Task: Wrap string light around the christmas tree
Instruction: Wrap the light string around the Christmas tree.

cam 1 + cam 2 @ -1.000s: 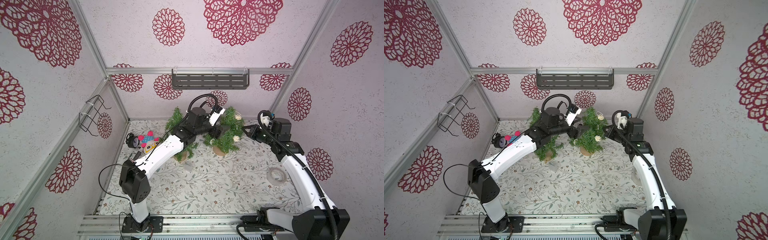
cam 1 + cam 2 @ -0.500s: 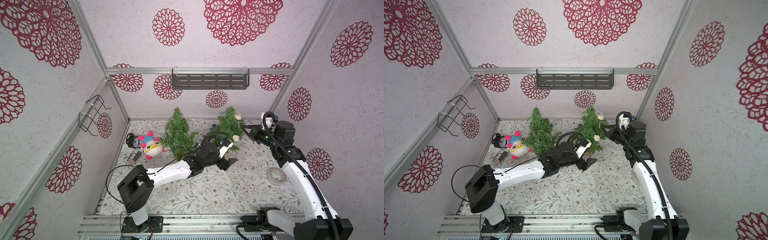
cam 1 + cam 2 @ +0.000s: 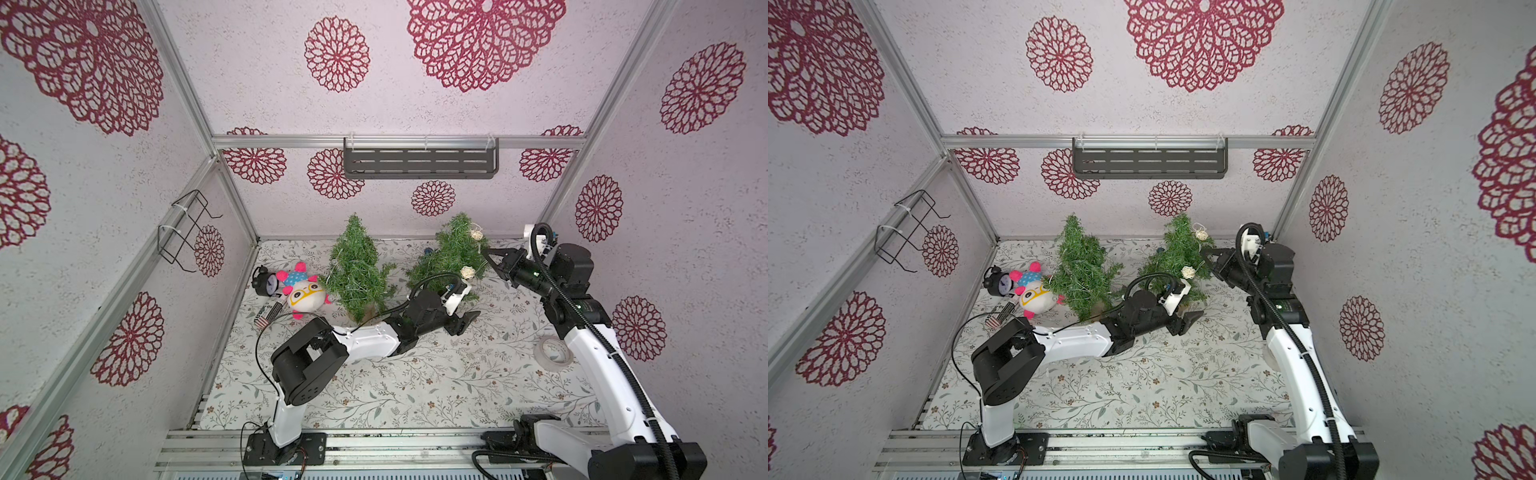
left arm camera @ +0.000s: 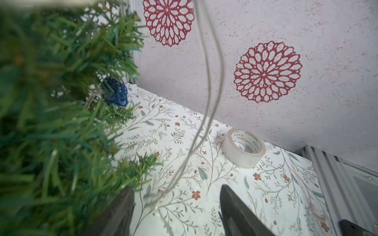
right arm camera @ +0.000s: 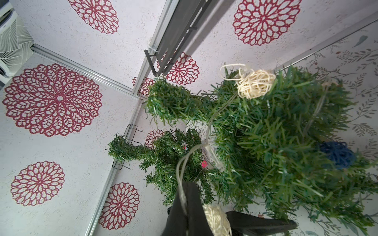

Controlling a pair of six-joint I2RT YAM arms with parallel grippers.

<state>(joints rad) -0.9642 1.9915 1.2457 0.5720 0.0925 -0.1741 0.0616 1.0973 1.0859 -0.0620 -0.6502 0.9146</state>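
Note:
The wire already runs into the green. My right gripper will next lower a little beside the tree's lower side branches below it and release the wire.
The christmas tree [image 3: 451, 253] with pale rattan balls stands at the back right; in the right wrist view the tree [image 5: 276, 132] fills much of the right half. The string light [image 5: 181, 163], a thin pale wire, runs from my right gripper [image 5: 189, 185] into the branches. That right gripper [image 3: 487, 252] [image 3: 1202, 252] is shut on the wire beside the tree's upper right. My left gripper [image 3: 464, 322] [image 3: 1187, 322] is low over the table at the tree's foot. In the left wrist view the left gripper [image 4: 176, 189] is open and the string light [image 4: 212, 81] hangs down loosely between its fingers.
A second green tree [image 3: 355, 266] stands left of the first. A plush toy [image 3: 305, 293] and an alarm clock [image 3: 266, 282] lie at the left wall. A tape roll [image 3: 554, 351] [image 4: 244, 147] lies by the right arm. A blue ball [image 4: 116, 94] hangs low in the tree.
My left arm has swung down from high between the two trees to the table in front of the right tree, and its jaws have narrowed a little. The right gripper stays shut by the tree.

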